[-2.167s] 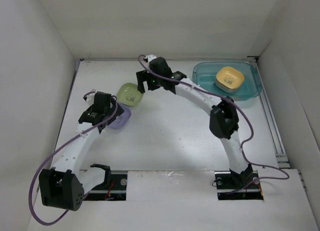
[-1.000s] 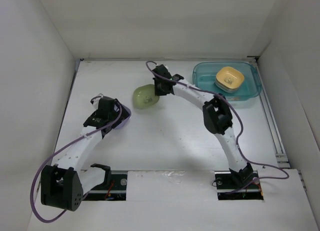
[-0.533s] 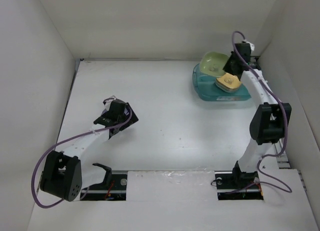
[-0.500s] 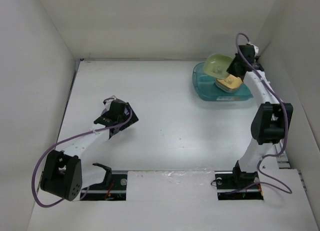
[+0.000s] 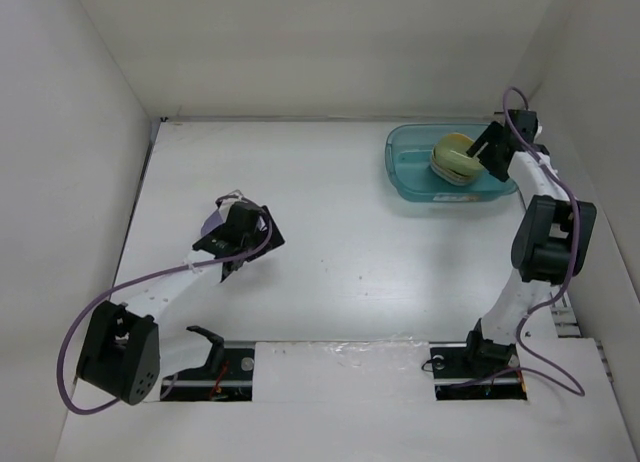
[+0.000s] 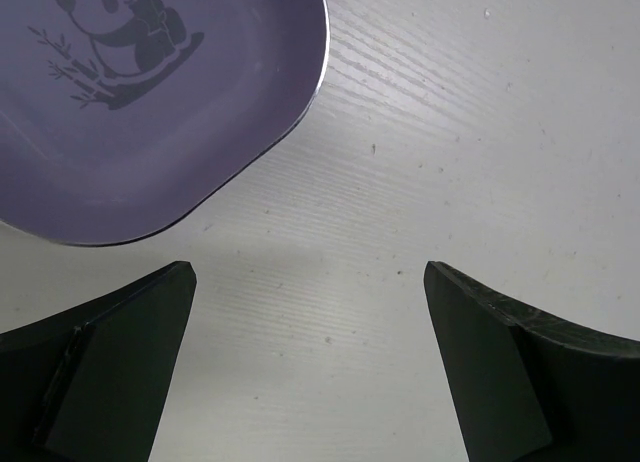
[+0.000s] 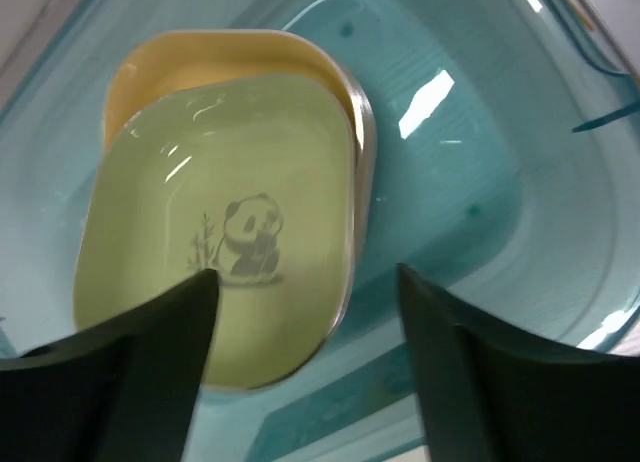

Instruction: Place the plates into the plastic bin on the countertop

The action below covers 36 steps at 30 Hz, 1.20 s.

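The left gripper moves outward and down next, setting its open fingers astride the purple plate's rim (image 6: 326, 38) beside the panda print. Bare countertop shows between the fingers.
A purple plate (image 6: 130, 92) with a panda print lies on the white countertop (image 5: 330, 222). In the top view only its edge (image 5: 214, 225) shows beside my left gripper (image 5: 247, 240). My left gripper (image 6: 308, 272) is open and empty, just near of the plate. A green plate (image 7: 220, 232) lies on a yellow-orange plate (image 7: 200, 57) inside the teal plastic bin (image 7: 470, 182). My right gripper (image 7: 305, 274) is open above the green plate's right edge. The top view shows the bin (image 5: 402, 172), the stacked plates (image 5: 452, 157) and my right gripper (image 5: 488, 150) at the back right.
White walls enclose the countertop on the left, back and right. The bin stands close to the right wall. Purple cables trail from both arms.
My right gripper carried the green plate from the middle of the table to the bin and let it go onto the yellow-orange plate. My left gripper shifted slightly right, off the purple plate.
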Available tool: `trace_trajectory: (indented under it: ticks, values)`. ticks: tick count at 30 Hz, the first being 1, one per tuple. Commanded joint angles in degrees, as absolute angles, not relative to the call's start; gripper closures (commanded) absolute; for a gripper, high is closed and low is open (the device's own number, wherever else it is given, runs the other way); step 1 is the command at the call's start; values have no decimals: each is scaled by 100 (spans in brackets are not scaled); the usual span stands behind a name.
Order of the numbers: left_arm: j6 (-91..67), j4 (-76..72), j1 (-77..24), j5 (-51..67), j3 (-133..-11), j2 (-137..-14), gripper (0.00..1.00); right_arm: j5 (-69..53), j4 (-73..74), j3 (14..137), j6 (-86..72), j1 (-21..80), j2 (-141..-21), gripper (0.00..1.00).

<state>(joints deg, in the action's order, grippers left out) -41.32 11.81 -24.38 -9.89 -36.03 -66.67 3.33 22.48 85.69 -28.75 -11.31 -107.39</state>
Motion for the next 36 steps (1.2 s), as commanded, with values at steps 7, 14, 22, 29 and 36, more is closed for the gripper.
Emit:
trace_trajectory:
  ticks: [7,14,22,29,36]
  values:
    - [-4517,1670,-2531,-2003,-3779,-6548,0,-26,1731,8692,-2411,-300,-10126,15]
    - [-4386,1670,-2436,-2250,-4271,-6881,0,-729,1584,8535,-1618,1185,-9845,15]
    - [-4105,1354,-2295,-2136,-4675,-7469,0,-914,1336,7849,-1687,1591,-9554,15]
    - [-3964,607,-2294,-1714,-4676,-8558,4,-1282,1037,7233,-1688,1713,-9080,15]
    - [-4017,553,-2547,-1600,-5114,-9448,92,-1283,1037,6768,-1626,2065,-8509,15]
